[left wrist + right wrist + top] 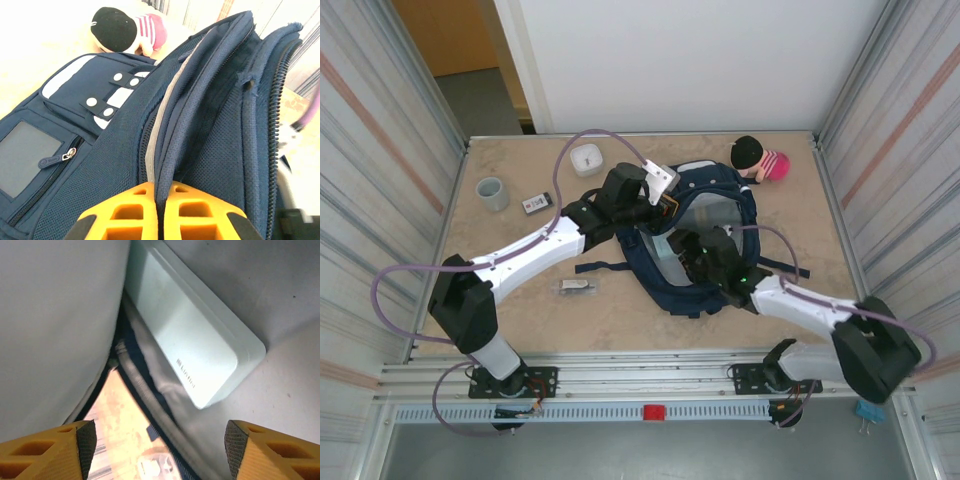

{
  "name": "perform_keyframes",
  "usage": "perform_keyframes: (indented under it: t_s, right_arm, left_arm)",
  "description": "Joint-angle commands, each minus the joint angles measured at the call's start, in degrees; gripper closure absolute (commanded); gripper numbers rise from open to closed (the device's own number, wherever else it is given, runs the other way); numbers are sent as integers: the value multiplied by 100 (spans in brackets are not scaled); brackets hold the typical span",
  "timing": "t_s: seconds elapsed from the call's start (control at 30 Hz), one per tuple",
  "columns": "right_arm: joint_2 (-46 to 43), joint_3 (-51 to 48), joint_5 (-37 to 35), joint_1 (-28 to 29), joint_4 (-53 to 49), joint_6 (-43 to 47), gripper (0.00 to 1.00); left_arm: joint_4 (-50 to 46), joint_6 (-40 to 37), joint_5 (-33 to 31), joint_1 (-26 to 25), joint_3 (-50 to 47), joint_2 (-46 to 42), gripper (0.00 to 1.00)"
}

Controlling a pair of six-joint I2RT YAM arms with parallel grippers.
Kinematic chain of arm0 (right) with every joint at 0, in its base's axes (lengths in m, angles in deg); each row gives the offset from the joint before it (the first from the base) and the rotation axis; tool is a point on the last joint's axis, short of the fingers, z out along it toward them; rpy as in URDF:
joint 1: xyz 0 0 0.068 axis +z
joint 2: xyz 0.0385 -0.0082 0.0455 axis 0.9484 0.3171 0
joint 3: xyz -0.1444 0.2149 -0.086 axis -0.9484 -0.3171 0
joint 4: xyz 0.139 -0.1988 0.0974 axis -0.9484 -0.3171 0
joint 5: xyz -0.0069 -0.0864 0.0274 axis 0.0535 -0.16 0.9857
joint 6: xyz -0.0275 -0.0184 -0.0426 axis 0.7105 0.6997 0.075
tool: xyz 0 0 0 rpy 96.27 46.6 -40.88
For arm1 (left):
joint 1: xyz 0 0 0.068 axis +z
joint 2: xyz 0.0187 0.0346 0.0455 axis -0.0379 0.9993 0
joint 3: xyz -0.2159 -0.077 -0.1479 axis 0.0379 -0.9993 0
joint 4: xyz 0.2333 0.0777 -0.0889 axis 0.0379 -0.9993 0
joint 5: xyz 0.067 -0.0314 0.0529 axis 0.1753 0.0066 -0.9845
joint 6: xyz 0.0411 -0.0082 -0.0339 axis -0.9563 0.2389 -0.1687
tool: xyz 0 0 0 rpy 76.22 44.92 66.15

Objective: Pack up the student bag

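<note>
Next, my left gripper brings the bag's rim back and down toward the open compartment with the mint case [195, 345], then releases the rim.
The student bag [740, 215], navy with white stripes, lies in the middle of the table with its main compartment held open. My left gripper [665, 207] is shut on the bag's opening rim [161, 165], its orange fingers [125, 210] pinching the navy fabric edge. My right gripper [705, 252] reaches inside the bag. In the right wrist view it [156, 450] stands open with nothing between its fingers. A pale mint rectangular case [195, 345] lies just ahead on the grey lining [280, 390].
A plush toy [760, 160] with a black cap and pink stripes lies behind the bag. A white dish [587, 158], a grey cup [492, 192] and a small dark device [536, 204] sit at the back left. A small clip-like item [577, 286] lies near the left forearm.
</note>
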Motion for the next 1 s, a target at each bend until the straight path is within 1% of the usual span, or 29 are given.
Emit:
perform_keyframes:
  t_s: [0.0, 0.07, 0.2, 0.3, 0.43, 0.57, 0.73, 0.77, 0.83, 0.9, 0.97]
  right_arm:
    - [-817, -70, -53, 23, -1348, 529, 30]
    - [-1380, 73, -52, 5, -2001, 908, 30]
    - [-2384, 546, -10, -68, -3189, 2000, 30]
    - [-2897, 1044, 56, -102, -3874, 2758, 31]
    - [-3134, 1601, 183, -178, -4397, 3590, 31]
    - [-3088, 1838, 266, -352, -4558, 3994, 30]
    - [-2906, 1800, 693, -750, -4365, 4236, 30]
    - [-2854, 1776, 801, -819, -4276, 4266, 30]
    - [-2762, 1729, 947, -902, -4123, 4288, 30]
    - [-2648, 1711, 1091, -951, -3994, 4338, 30]
    - [-2538, 1741, 1176, -971, -3928, 4412, 30]
  left_arm:
    - [376, -55, -67, 72, -5, -356, 100]
    - [319, -65, -88, 72, -83, -349, 100]
    - [160, -130, 7, 63, -295, -358, 100]
    - [47, -135, 187, 25, -511, -355, 100]
    - [-136, -175, 67, -157, -861, -316, 100]
    - [-279, -165, 68, -318, -1213, -244, 94]
    - [-525, 68, 229, -376, -1542, -211, 80]
    - [-492, 134, 235, -372, -1631, -213, 76]
    - [-502, 245, 234, -353, -1745, -243, 64]
    - [-613, 385, 302, -286, -1734, -302, 46]
    - [-792, 493, 397, -150, -1649, -402, 34]
